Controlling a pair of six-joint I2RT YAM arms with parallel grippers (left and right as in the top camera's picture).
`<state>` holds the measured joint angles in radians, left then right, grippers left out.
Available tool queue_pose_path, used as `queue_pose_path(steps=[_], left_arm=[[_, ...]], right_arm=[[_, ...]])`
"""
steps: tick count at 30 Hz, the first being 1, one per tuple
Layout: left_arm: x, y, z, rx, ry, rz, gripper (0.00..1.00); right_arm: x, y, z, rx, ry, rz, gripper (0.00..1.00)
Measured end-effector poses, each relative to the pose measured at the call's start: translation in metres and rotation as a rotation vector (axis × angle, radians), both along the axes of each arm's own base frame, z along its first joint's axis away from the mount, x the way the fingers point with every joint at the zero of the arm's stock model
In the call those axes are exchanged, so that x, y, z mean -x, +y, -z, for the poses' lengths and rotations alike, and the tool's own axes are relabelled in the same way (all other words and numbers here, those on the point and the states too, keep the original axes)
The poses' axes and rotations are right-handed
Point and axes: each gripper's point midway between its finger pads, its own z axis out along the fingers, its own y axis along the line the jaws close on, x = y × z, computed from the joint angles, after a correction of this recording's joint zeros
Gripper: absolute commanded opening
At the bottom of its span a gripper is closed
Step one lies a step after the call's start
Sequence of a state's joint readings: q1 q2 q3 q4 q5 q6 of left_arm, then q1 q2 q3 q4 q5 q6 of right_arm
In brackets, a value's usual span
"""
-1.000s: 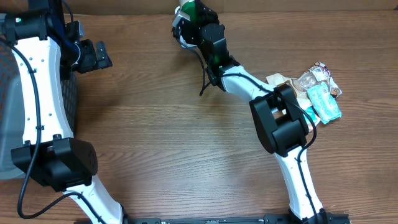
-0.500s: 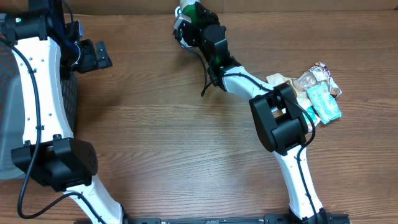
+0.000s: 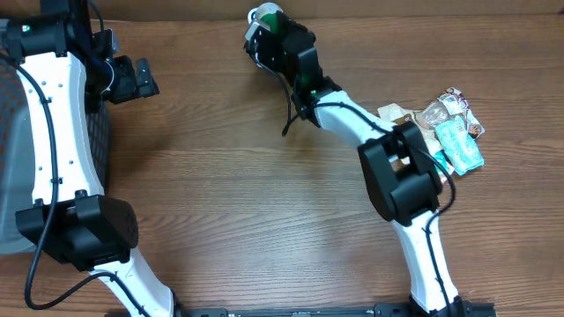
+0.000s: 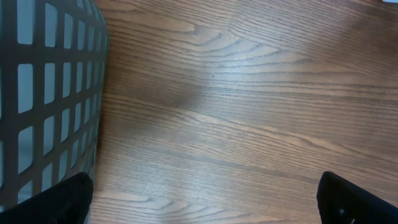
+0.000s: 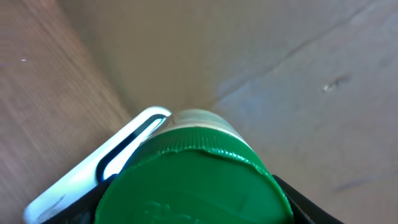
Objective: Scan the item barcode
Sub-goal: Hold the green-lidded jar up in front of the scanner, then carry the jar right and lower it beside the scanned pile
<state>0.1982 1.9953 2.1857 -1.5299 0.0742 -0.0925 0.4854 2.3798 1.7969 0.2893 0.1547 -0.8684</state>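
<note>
My right gripper goes back and to the right in the overhead view next to release the item beside the wrapped packets, since other goods lie gathered there.
My right gripper is at the table's far edge, shut on the item, a container with a green ribbed cap. The cap faces the wrist camera and fills the space between both black fingers. From overhead a green patch and a pale round end of the item show above the gripper. A white device with a dark slot lies right beside the cap, on its left. No barcode shows in any view. My left gripper hangs open over bare wood at the far left, its fingertips wide apart and nothing between them.
A grey slotted basket stands just left of the left gripper, at the table's left edge. A pile of wrapped packets lies at the right. A cardboard wall rises behind the held item.
The right gripper has turned slightly with the item, and a pale round end now shows beside the green at the top. The left arm has not moved.
</note>
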Motion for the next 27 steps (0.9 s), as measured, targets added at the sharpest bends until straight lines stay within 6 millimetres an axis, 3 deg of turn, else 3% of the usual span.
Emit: queue_pose_path(steps=[3,6,8,10,13,15,19,27], left_arm=[[0.0,0.0,0.0,0.0,0.0,0.0,0.99],[0.0,0.0,0.0,-0.001,-0.001,0.0,1.0],[0.0,0.0,0.0,-0.001,-0.001,0.0,0.99],[0.0,0.0,0.0,-0.001,-0.001,0.0,1.0],[0.0,0.0,0.0,-0.001,-0.001,0.0,0.99],[0.0,0.0,0.0,0.0,0.0,0.0,1.0],[0.0,0.0,0.0,-0.001,-0.001,0.0,1.0],[0.0,0.0,0.0,0.0,-0.001,0.0,1.0]], right_arm=[[0.017,-0.001,-0.029,-0.018,0.07,0.012,0.47],[0.045,-0.004,-0.072,-0.084,0.142,0.028,0.48],[0.073,-0.008,-0.106,-0.155,0.208,0.046,0.52],[0.106,-0.016,-0.127,-0.221,0.322,0.061,0.52],[0.154,-0.029,-0.134,-0.292,0.517,0.074,0.52],[0.183,-0.039,-0.124,-0.319,0.678,0.085,0.51],[0.226,-0.056,-0.079,-0.317,0.983,0.144,0.52],[0.276,-0.102,0.028,-0.186,1.286,0.364,0.52]])
